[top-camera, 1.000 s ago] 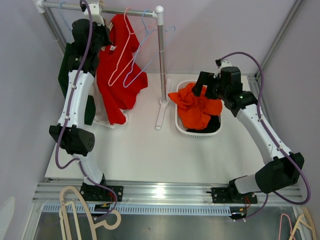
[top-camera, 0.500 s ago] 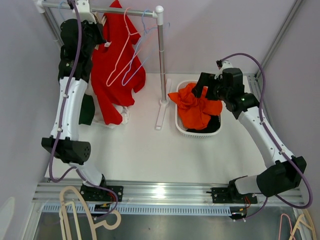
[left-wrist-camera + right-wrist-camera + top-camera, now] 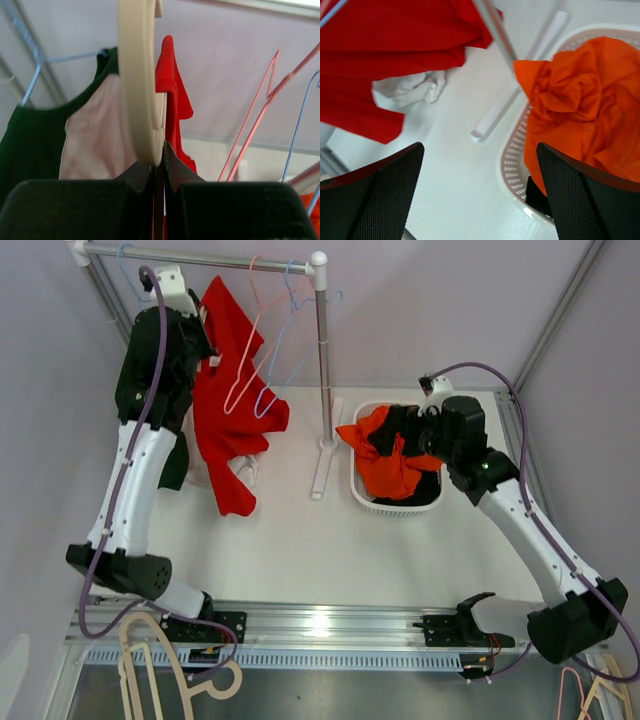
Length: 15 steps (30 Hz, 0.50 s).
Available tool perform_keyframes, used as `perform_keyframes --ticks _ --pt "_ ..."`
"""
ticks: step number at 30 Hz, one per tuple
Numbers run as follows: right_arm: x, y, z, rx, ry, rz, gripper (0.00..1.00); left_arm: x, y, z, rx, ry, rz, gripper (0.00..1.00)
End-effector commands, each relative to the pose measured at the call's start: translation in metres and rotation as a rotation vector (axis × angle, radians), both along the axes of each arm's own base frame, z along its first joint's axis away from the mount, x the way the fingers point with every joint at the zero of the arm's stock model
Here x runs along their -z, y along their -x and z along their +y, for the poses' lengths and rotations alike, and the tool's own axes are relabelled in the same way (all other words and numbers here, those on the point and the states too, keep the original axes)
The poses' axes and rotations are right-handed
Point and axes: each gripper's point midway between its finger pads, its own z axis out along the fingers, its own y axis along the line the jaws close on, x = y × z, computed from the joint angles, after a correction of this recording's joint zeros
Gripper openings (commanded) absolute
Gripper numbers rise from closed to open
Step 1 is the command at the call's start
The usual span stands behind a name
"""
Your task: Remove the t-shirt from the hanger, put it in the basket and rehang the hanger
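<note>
The robot's right gripper needs to move back and across onto the shirt's lower end [image 3: 234,496] [image 3: 381,122] next, as it hangs back of the right gripper and to the left in the top view.
The red t-shirt [image 3: 228,390] hangs on a cream hanger [image 3: 140,90] just below the rack rail [image 3: 200,258] at the back left. My left gripper [image 3: 198,328] is up beside the shirt's shoulder. In the left wrist view it [image 3: 160,148] is shut on the hanger's neck, just below the hook, with the red shirt [image 3: 172,95] right behind. Whether the hook is still on the rail is hidden. My right gripper [image 3: 400,428] is open and empty over the basket; in its own view it [image 3: 480,192] hovers above the basket's rim.
A white basket [image 3: 362,490] holds an orange garment [image 3: 385,455] over something black. Empty pink and blue hangers [image 3: 262,350] hang on the rail. A dark green garment [image 3: 30,140] and a pale one [image 3: 95,135] hang at the left. The rack post [image 3: 322,350] stands mid-table. White cloth [image 3: 415,87] lies under the shirt.
My left arm has come toward the front and slightly left with the hanger, so the red shirt now hangs nearer the front. My right gripper has stayed at about the same height over the basket.
</note>
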Motion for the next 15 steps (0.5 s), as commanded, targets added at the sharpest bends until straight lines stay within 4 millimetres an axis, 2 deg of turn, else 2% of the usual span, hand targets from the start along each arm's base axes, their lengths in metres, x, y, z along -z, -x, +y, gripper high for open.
perform_keyframes --ticks 1,2,3,4,5,6,7,8,9,10,12,13,15 --pt "-0.058 0.027 0.019 -0.147 -0.091 -0.236 0.99 -0.045 0.064 0.022 -0.122 0.085 -0.125 0.01" --pt "-0.048 0.033 0.022 -0.168 -0.091 -0.235 0.99 -0.039 0.071 0.023 -0.139 0.082 -0.107 0.01" --pt "-0.049 0.042 0.029 -0.205 -0.095 -0.257 1.0 -0.034 0.077 0.019 -0.146 0.079 -0.093 0.01" --pt "-0.064 0.054 0.033 -0.237 -0.118 -0.323 1.0 -0.033 0.087 0.028 -0.207 0.089 -0.09 0.01" --pt "-0.062 0.062 0.039 -0.263 -0.12 -0.343 1.0 -0.031 0.101 0.031 -0.218 0.091 -0.076 0.01" --pt "-0.052 0.077 0.053 -0.321 -0.121 -0.341 0.99 -0.031 0.109 0.028 -0.218 0.111 -0.072 0.01" --pt "-0.06 0.089 0.058 -0.358 -0.137 -0.392 1.0 -0.024 0.114 0.029 -0.228 0.114 -0.056 0.01" --pt "-0.062 0.099 0.067 -0.4 -0.153 -0.421 0.99 -0.025 0.129 0.033 -0.25 0.121 -0.054 0.01" --pt "-0.052 0.109 0.076 -0.438 -0.154 -0.414 0.99 -0.023 0.134 0.035 -0.261 0.139 -0.052 0.01" --pt "-0.056 0.13 0.094 -0.512 -0.181 -0.443 0.99 -0.02 0.139 0.036 -0.272 0.14 -0.043 0.01" --pt "-0.046 0.144 0.11 -0.551 -0.186 -0.448 0.99 -0.016 0.152 0.04 -0.304 0.139 -0.028 0.01" --pt "-0.051 0.163 0.126 -0.606 -0.209 -0.485 1.0 -0.018 0.156 0.04 -0.308 0.142 -0.031 0.01" --pt "-0.049 0.172 0.139 -0.625 -0.223 -0.499 0.99 -0.014 0.165 0.042 -0.328 0.145 -0.02 0.01"
